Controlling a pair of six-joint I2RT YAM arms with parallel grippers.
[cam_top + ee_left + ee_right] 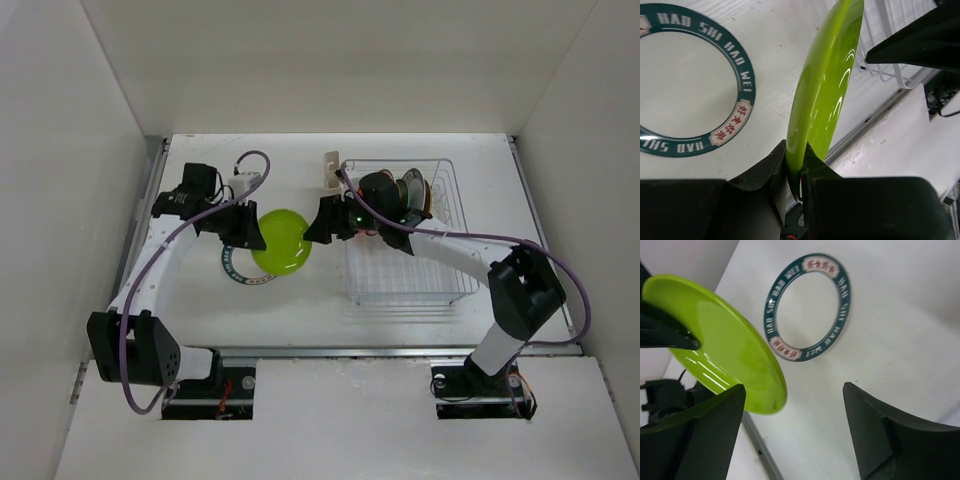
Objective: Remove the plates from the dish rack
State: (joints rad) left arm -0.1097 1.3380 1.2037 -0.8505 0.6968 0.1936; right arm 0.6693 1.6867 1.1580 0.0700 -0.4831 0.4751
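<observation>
My left gripper should next go left in the top view, then down to release the green plate (282, 242) on bare tabletop, as the white plate lies underneath.
My left gripper (254, 237) is shut on the rim of a lime green plate (282, 242) and holds it tilted above the table. The grip shows in the left wrist view (795, 149) on the plate's edge (822, 95). A white plate with a dark teal rim (234, 268) lies flat on the table, partly under the green one, and also shows in the wrist views (746, 80) (840, 295). My right gripper (312, 228) is open (795, 415), with the green plate's far edge (725, 345) just inside its left finger. The wire dish rack (405, 270) holds several upright plates (413, 188).
A cream cutlery holder (330, 170) hangs on the rack's left far corner. White walls enclose the table on the left, the right and the far side. A metal rail (400, 350) runs along the near edge. My right arm reaches over the rack.
</observation>
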